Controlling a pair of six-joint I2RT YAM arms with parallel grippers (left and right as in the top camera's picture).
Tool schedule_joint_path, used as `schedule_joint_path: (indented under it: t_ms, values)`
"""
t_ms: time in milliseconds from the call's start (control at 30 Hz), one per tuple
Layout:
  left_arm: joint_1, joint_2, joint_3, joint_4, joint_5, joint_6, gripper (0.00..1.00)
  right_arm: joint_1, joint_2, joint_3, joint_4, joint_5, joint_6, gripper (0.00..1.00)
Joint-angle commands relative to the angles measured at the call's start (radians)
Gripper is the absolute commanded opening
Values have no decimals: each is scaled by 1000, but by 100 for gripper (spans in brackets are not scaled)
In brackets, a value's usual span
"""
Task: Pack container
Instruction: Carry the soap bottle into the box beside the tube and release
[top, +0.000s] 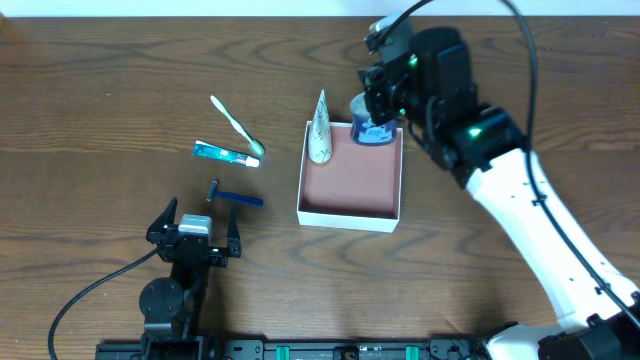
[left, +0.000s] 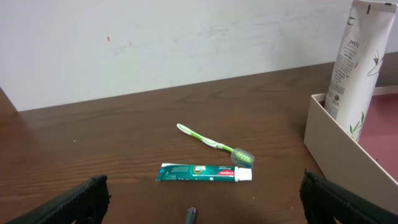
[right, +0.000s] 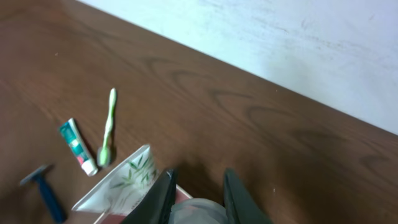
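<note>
The bottom of the container is free beside the white tube, so my right gripper will next lower the round blue jar (top: 372, 128), move toward the tube and open there.
The container (top: 350, 213) is a white square box with a pinkish-brown inside at the table's middle; its wall also shows in the left wrist view (left: 329, 142). A white tube with leaf print (top: 320, 128) stands in its back left corner. My right gripper (top: 380, 98) is shut on a round blue jar (top: 372, 128) at the container's back right corner; in the right wrist view the fingers (right: 199, 180) straddle its pale top (right: 198, 213). My left gripper (top: 195, 232) is open and empty near the front left; it also shows in its wrist view (left: 208, 205).
A green-and-white toothbrush (top: 237, 125), a green toothpaste tube (top: 226, 153) and a blue razor (top: 235, 198) lie on the wooden table left of the container. They also show in the right wrist view: toothbrush (right: 107, 127), toothpaste (right: 78, 147), razor (right: 43, 190).
</note>
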Motion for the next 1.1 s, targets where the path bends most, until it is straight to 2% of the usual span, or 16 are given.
schedule_joint_path:
  t_ms: [0,233,367,700,1067]
  values:
    - [4,-5,-17,-34,18,-5,98,32,-4,-79,102,89,40,1]
    - [4,-5,-17,-34,18,-5,98,70,-4,-308,431,166,63,1]
    - [4,-5,-17,-34,18,-5,98,70,-4,-388,529,166,74,2]
    - [4,-5,-17,-34,18,-5,98,71,-4,-483,674,169,74,1]
    - [4,-5,-17,-34,18,-5,98,74,62,-486,731,128,75,1]
